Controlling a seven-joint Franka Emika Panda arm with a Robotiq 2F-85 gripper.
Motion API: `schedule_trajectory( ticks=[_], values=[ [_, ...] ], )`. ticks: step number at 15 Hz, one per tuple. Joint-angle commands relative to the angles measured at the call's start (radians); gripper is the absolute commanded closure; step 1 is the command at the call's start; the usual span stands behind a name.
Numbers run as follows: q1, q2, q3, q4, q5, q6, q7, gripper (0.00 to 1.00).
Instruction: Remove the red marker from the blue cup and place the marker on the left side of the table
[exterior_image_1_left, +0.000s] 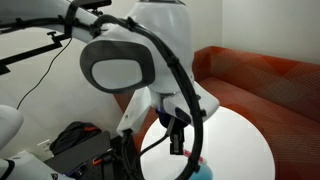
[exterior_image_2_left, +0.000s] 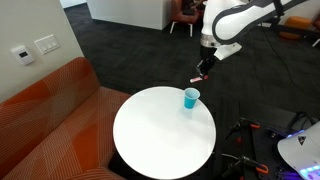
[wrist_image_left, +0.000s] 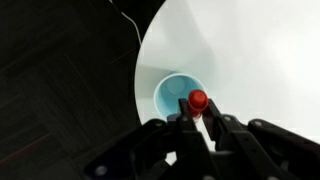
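Note:
The bare tabletop lies below on the sofa side, so my gripper should next pass the blue cup (exterior_image_2_left: 190, 98) that way and go down to release the red marker.
The red marker (wrist_image_left: 197, 99) is gripped between the fingers of my gripper (wrist_image_left: 197, 114), seen end-on in the wrist view. It hangs above the open blue cup (wrist_image_left: 168, 96), which stands near the edge of the white round table (wrist_image_left: 260, 60). In an exterior view my gripper (exterior_image_2_left: 204, 67) holds the marker (exterior_image_2_left: 196, 77) lifted clear above the cup (exterior_image_2_left: 190, 98) at the far edge of the table (exterior_image_2_left: 160, 135). In an exterior view the robot arm hides much of the scene; the gripper (exterior_image_1_left: 178, 138) is above the cup (exterior_image_1_left: 203, 172).
A red-orange sofa (exterior_image_2_left: 50, 120) curves close around one side of the table and also shows in an exterior view (exterior_image_1_left: 260, 75). Dark carpet (wrist_image_left: 60, 70) lies beyond the table edge. Black equipment and cables (exterior_image_1_left: 85, 150) sit by the robot base.

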Motion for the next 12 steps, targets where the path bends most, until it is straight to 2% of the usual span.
schedule_trajectory(
  ticks=[1,4,7,12],
  values=[
    [0.054,-0.069,0.034,-0.06,-0.087,0.118,0.008,0.95],
    [0.102,-0.066,0.08,-0.067,-0.159,0.206,0.053,0.95],
    [0.146,-0.045,0.124,-0.078,-0.232,0.294,0.161,0.95],
    [0.21,0.039,0.171,-0.089,-0.381,0.445,0.523,0.95]
  ],
)
